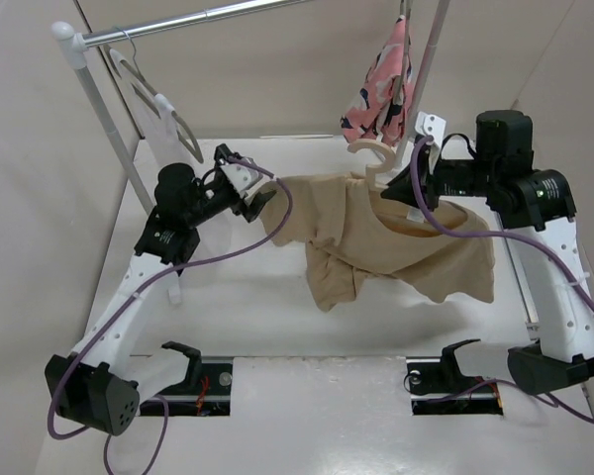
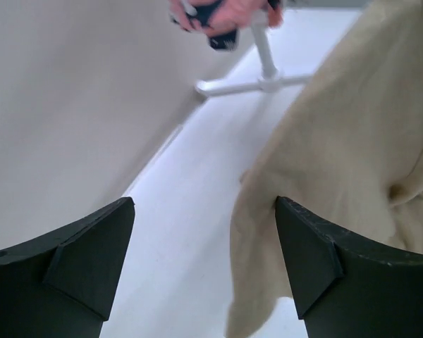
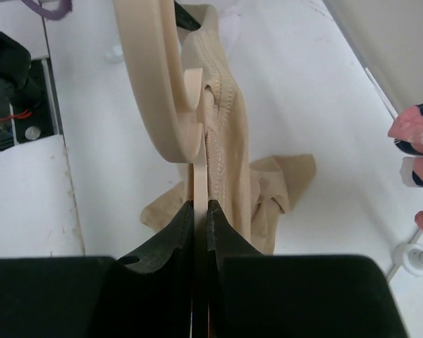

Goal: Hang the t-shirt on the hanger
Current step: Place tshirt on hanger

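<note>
The metal bar is above my right gripper and farther outward. My right gripper should carry the hanger up and outward next, hang its bare hook on the bar and release it.
The tan t-shirt (image 1: 396,252) hangs in the air between both arms, and its lower part hangs clear of the table. The pale wood-coloured hanger (image 1: 371,153) sits partly inside the neck opening, with its hook sticking out at the top. My right gripper (image 1: 414,188) is shut on the hanger's flat body (image 3: 155,84), with the shirt's collar (image 3: 229,141) lying against it. My left gripper (image 1: 252,195) is at the shirt's left shoulder. In the left wrist view it (image 2: 204,211) is open, and the shirt's edge (image 2: 352,141) hangs just inside the right finger.
A clothes rack with a metal bar (image 1: 178,25) stands at the back, its base (image 2: 257,84) on the table. A pink patterned garment (image 1: 381,84) and thin hangers (image 1: 148,99) hang from it. Walls enclose the left, back and right sides.
</note>
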